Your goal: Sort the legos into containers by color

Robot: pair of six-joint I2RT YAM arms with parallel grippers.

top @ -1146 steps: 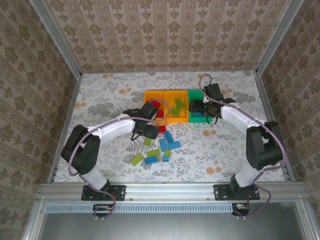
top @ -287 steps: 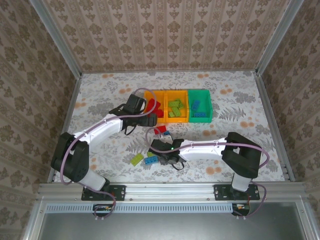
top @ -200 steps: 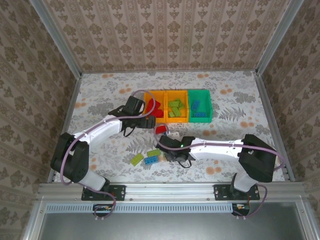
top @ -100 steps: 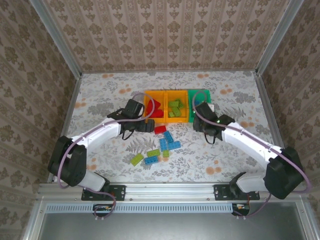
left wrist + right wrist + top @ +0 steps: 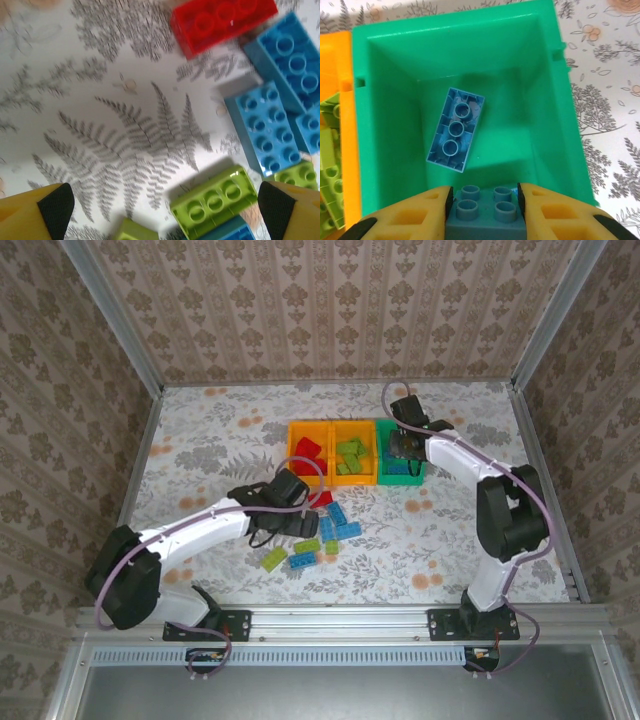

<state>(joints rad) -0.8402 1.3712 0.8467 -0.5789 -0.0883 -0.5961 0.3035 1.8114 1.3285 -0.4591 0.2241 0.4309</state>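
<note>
Next, my left gripper draws back and descends around the short ends of the blue lego (image 5: pixel 302 560) (image 5: pixel 231 231) below and back of it, as a lime lego crowds its far side.
Three containers stand in a row: an orange bin (image 5: pixel 306 453) with red legos, an orange bin (image 5: pixel 352 456) with lime legos, and a green bin (image 5: pixel 408 476). My right gripper (image 5: pixel 485 210) hangs over the green bin (image 5: pixel 455 30), shut on a small blue four-stud lego (image 5: pixel 485 222). One long blue lego (image 5: pixel 456 129) lies upside down inside that bin. My left gripper (image 5: pixel 162 210) is open and low over the loose pile, with nothing (image 5: pixel 215 200) between its fingertips (image 5: pixel 55 202). A red lego (image 5: pixel 222 22) and blue legos (image 5: pixel 262 127) lie just beyond.
Loose legos lie mid-table: red (image 5: pixel 322 499), a blue cluster (image 5: pixel 340 525), lime ones (image 5: pixel 273 559) and a blue one (image 5: pixel 301 560). Aluminium frame posts and patterned walls border the floral table (image 5: pixel 200 440). Lime legos (image 5: pixel 330 160) show in the neighbouring orange bin.
My right arm has swung from the pile at mid-table up to the green bin, carrying the blue lego. My left arm has drawn back from the red bin down to the loose pile.
</note>
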